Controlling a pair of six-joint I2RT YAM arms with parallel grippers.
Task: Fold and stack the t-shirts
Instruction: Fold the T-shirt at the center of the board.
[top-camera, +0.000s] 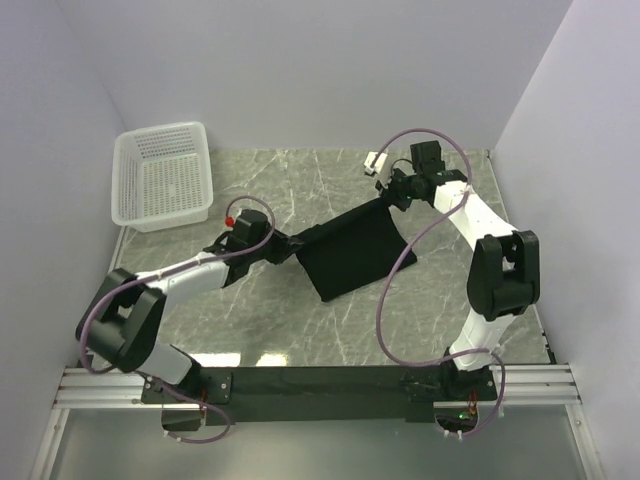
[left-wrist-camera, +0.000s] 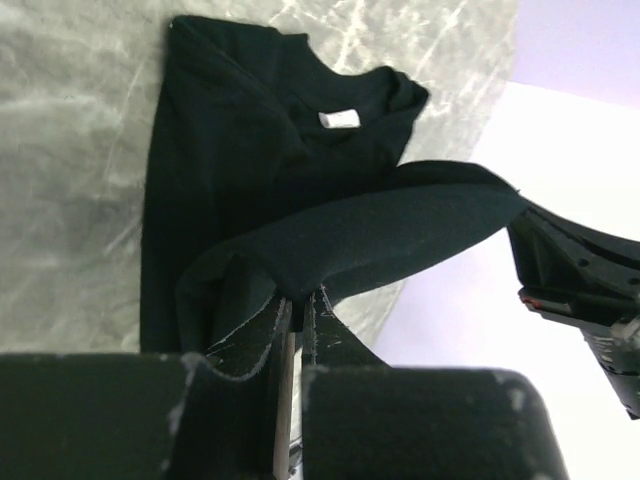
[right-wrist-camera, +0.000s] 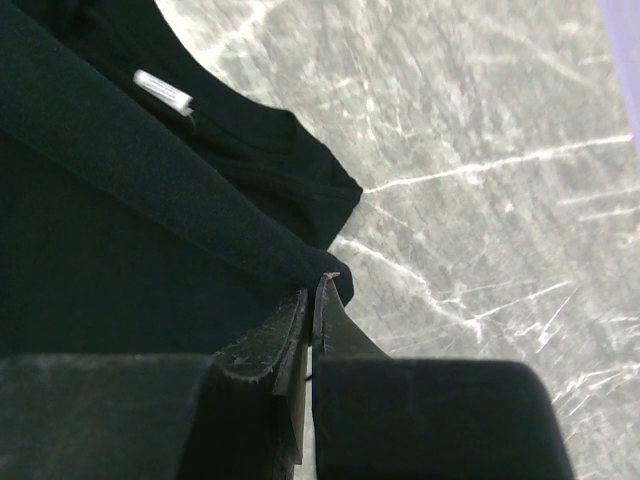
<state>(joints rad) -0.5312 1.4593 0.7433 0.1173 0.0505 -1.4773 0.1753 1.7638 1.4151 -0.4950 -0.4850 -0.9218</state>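
Observation:
I will move my left gripper and the raised fold outward and down next, toward the shirt's collar end (left-wrist-camera: 336, 100), as the collar and white label are still uncovered.
A black t-shirt (top-camera: 352, 250) lies partly folded on the marble table, its collar and white label (left-wrist-camera: 338, 120) showing. My left gripper (top-camera: 290, 243) is shut on the shirt's left edge and lifts a fold of cloth (left-wrist-camera: 380, 225) off the table. My right gripper (top-camera: 390, 195) is shut on the shirt's far right edge; in the right wrist view the cloth (right-wrist-camera: 150, 230) is pinched between its jaws (right-wrist-camera: 312, 290). The raised fold stretches between the two grippers above the rest of the shirt.
A white plastic basket (top-camera: 163, 175) stands at the back left of the table. White walls close in the table on three sides. The grey marble tabletop (top-camera: 280, 330) lies bare in front of the shirt.

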